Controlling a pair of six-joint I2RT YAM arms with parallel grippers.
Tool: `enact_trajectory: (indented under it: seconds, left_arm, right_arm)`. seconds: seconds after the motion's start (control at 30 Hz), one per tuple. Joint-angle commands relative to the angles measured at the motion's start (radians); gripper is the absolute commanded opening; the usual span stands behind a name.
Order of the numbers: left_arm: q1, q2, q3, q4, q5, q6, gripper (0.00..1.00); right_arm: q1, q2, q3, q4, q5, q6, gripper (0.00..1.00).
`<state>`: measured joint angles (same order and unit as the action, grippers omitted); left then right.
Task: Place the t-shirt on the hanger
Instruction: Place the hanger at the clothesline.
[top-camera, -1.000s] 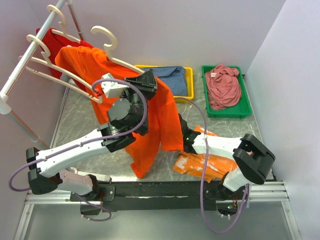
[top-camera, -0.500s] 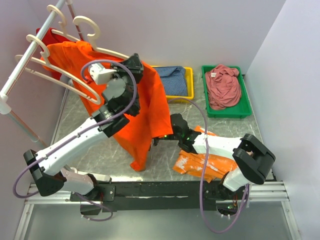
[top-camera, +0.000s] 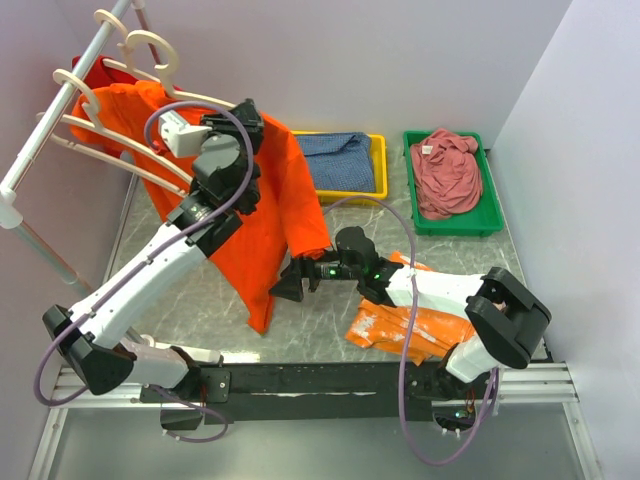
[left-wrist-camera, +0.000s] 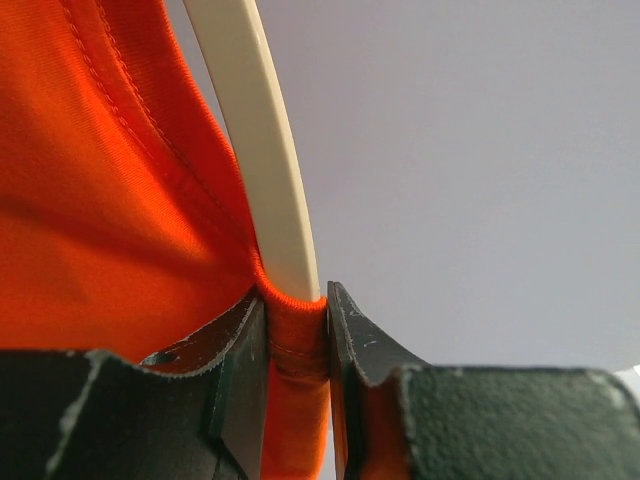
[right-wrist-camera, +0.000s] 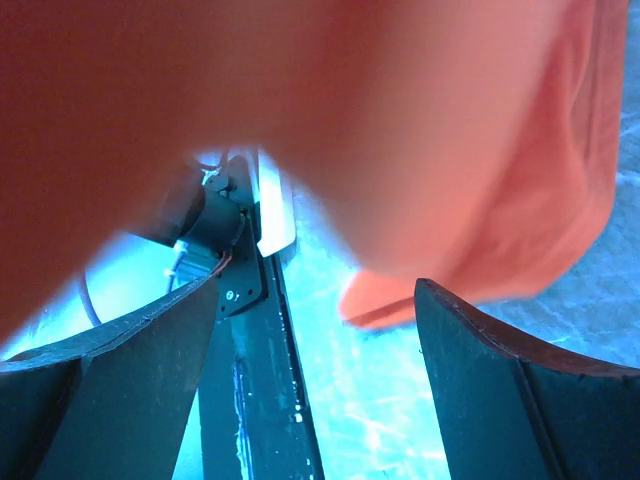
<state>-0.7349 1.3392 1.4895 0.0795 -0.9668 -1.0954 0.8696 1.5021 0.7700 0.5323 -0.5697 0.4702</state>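
My left gripper should carry the hanger arm and the t-shirt's neck ribbing (left-wrist-camera: 297, 320) toward the rack's bar next, then open. The cream hanger's hook still stands clear of the bar.
The bright orange-red t-shirt (top-camera: 280, 205) hangs from the cream hanger (top-camera: 195, 97), whose hook is up by the rack rail. My left gripper (top-camera: 248, 118) is raised and shut on the shirt's neck ribbing (left-wrist-camera: 297, 320), right where the hanger arm (left-wrist-camera: 265, 150) enters the neck. The shirt's body drapes down to the table. My right gripper (top-camera: 287, 285) is low near the hem, open and empty. In the right wrist view the gripper (right-wrist-camera: 315, 380) has its jaws wide apart, and the shirt (right-wrist-camera: 400, 130) is a blur just above them.
A metal rack rail (top-camera: 45, 135) runs along the left with more cream hangers (top-camera: 110, 150) and a darker red t-shirt (top-camera: 95, 72). A yellow tray (top-camera: 380, 165) holds blue cloth, a green tray (top-camera: 450, 230) holds pink-red cloth. A lighter-orange smudged cloth (top-camera: 400, 325) lies under my right arm.
My left arm has carried the hanger and shirt left and back toward the rail. My right gripper has barely moved and is uncovered as the shirt moved away.
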Motion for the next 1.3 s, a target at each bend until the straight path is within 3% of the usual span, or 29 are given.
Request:
enact_trajectory:
  seconds: [0.0,0.33,1.27]
  left_arm:
    - [0.054,-0.051,0.046,-0.001,0.057,-0.031,0.01]
    - [0.153,-0.067,0.054,-0.044,0.102,-0.104,0.01]
    - [0.431,-0.129,-0.012,-0.196,0.411,-0.368,0.01]
  right_arm:
    - [-0.009,-0.028,0.011,0.003,-0.016,-0.025,0.87]
    - [-0.023,-0.045,-0.009,-0.011,-0.016,-0.028,0.87]
    - [-0.029,-0.04,-0.02,-0.032,-0.01,-0.028,0.86]
